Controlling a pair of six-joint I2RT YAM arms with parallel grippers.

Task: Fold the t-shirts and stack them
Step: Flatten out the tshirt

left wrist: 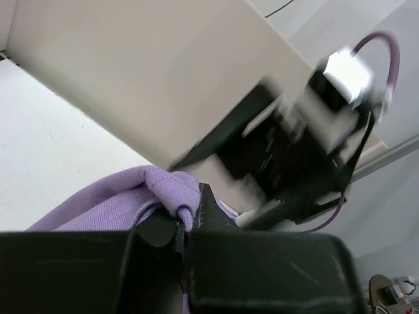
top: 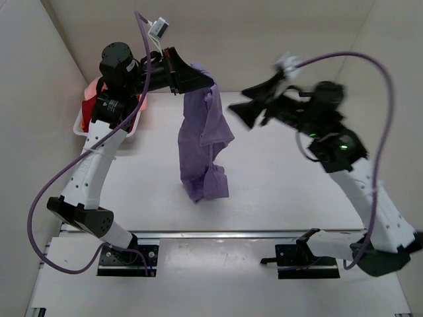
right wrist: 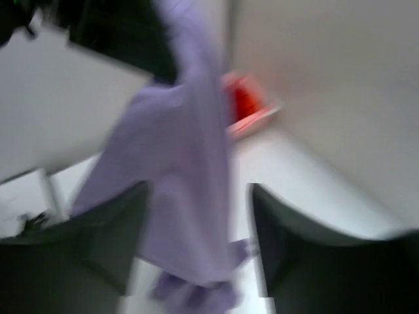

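Observation:
My left gripper will next go down toward the bare tabletop (top: 162, 113) beside the basket and let go of the lavender t-shirt (top: 201, 142) there, because only the t-shirt's lower end rests on the tabletop.
A lavender t-shirt (top: 201, 142) hangs in a long bunch from my left gripper (top: 208, 82), which is raised over the back of the table and shut on the shirt's top edge; the lower end rests crumpled on the table. In the left wrist view the purple cloth (left wrist: 131, 190) is pinched between the fingers of the left gripper (left wrist: 190, 203). My right gripper (top: 241, 105) is in the air just right of the shirt, motion-blurred, jaws apart. In the right wrist view the hanging shirt (right wrist: 177, 163) appears beyond the open right gripper (right wrist: 196, 222), held by nothing there. A deep red t-shirt (top: 90, 105) lies in the basket.
A white mesh basket (top: 80, 129) stands at the back left behind the left arm, and it shows in the right wrist view as a basket rim (right wrist: 258, 118) with red cloth (right wrist: 242, 98). Walls enclose the table on three sides.

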